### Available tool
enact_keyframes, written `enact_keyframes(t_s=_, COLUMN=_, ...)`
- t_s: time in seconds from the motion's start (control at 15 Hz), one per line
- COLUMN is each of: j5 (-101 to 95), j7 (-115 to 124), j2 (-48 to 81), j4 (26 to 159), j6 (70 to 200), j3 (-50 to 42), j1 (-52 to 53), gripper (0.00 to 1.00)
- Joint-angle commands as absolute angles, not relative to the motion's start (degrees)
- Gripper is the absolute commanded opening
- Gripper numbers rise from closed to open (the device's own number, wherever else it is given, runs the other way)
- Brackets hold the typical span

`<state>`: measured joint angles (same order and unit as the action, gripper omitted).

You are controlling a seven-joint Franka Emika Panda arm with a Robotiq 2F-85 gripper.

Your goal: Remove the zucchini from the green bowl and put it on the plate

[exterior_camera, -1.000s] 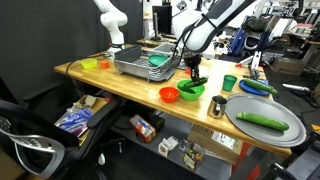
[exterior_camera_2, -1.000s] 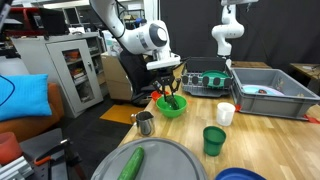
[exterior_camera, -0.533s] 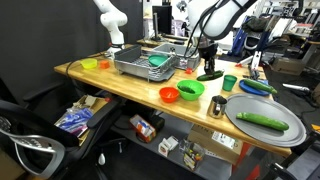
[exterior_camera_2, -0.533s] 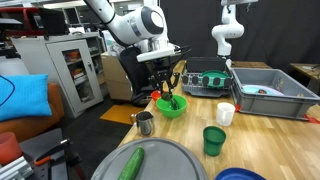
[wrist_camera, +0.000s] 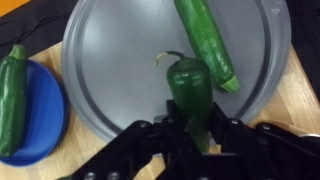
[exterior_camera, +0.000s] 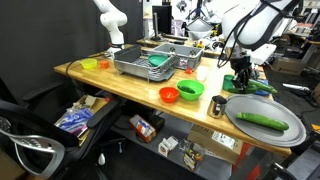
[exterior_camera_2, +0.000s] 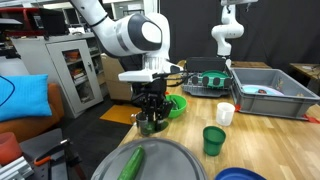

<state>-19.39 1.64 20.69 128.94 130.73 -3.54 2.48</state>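
The bare part of the grey plate beside the long vegetable is below, so my gripper should carry the green pepper over with a turn, lower it onto that plate and let it go.
My gripper [wrist_camera: 190, 132] is shut on the green pepper [wrist_camera: 190, 88], a stubby dark green piece with a curled stem. I hold it just above the edge of the large grey plate [wrist_camera: 110, 55]. In both exterior views the gripper [exterior_camera: 240, 76] [exterior_camera_2: 152, 116] hangs between the green bowl [exterior_camera: 191, 89] [exterior_camera_2: 176, 105] and the plate [exterior_camera: 250, 104] [exterior_camera_2: 170, 158]. The bowl still holds a dark green vegetable. A long green vegetable [wrist_camera: 207, 40] [exterior_camera: 262, 121] lies on the plate.
A blue dish [wrist_camera: 45, 112] holding another green vegetable [wrist_camera: 12, 88] sits beside the plate. A green cup [exterior_camera: 230, 83] [exterior_camera_2: 214, 140], a white cup [exterior_camera_2: 226, 114], an orange-red bowl [exterior_camera: 170, 95] and a dish rack [exterior_camera: 150, 63] stand on the table.
My gripper lifted the green pepper out of the green bowl and carried it across the table to above the grey plate.
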Motion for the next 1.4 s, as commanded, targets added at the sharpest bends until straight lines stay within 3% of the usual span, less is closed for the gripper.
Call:
enact_keyframes(t_s=0.0, j5=-14.48, j7=4.81, j2=18.67, j4=136.54, j6=139.36, j3=-4.59, j1=-0.93, gripper=0.09)
enact_keyframes(t_s=0.6, j5=1.66, j7=6.09, j2=22.07, j4=144.73, j6=159.28, j3=-6.45, j1=-6.28, gripper=0.09)
enact_keyframes(t_s=1.13, j5=-0.65, j7=9.89, j2=23.24, j4=141.99, j6=159.81, j3=-11.22, j1=-3.51, gripper=0.09)
enact_keyframes(t_s=1.2, j5=-0.51, j7=10.1, j2=23.22, j4=141.76, j6=160.05, j3=-11.23, j1=-3.38, gripper=0.32)
enact_keyframes(t_s=1.33, j5=-0.25, j7=10.41, j2=23.55, j4=141.09, j6=160.2, j3=-11.05, j1=-3.2, gripper=0.35)
